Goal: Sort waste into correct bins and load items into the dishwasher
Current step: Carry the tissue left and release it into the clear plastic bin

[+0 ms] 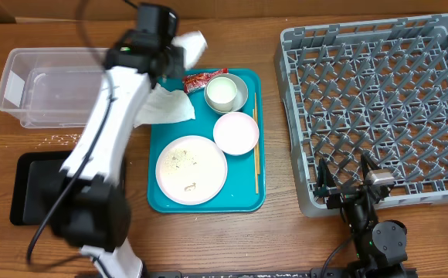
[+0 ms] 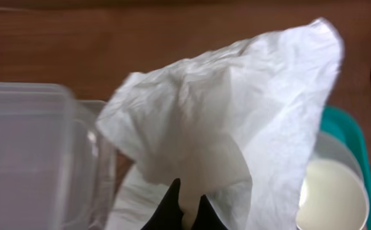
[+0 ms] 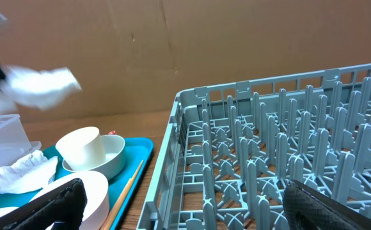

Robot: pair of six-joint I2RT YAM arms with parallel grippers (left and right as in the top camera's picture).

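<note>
I need to swing the napkin with my left gripper next and turn it to the left in the overhead view, from the teal tray over the clear tub [image 1: 62, 85] [image 2: 24, 158].
My left gripper [image 1: 179, 48] is shut on a crumpled white napkin [image 1: 193, 42] and holds it in the air over the teal tray's far left corner, right of the clear tub [image 1: 46, 85]. In the left wrist view the napkin [image 2: 236, 115] hangs from the fingertips [image 2: 189, 204], with the tub [image 2: 25, 153] at left. A second napkin [image 1: 166, 108], a red-and-white wrapper [image 1: 201, 79], a white cup [image 1: 222, 91] in a pale bowl [image 1: 242, 83], a white bowl [image 1: 235, 133] and a plate [image 1: 191, 168] with crumbs lie on the tray. My right gripper [image 1: 346, 181] is open and empty at the grey dish rack's [image 1: 378, 108] front edge.
The teal tray [image 1: 247, 202] also holds wooden chopsticks [image 1: 256, 158]. A black tray [image 1: 35, 185] lies at front left, with crumbs [image 1: 66, 139] on the table beside it. In the right wrist view the rack [image 3: 288, 140] fills the right and the cup [image 3: 83, 150] stands at left.
</note>
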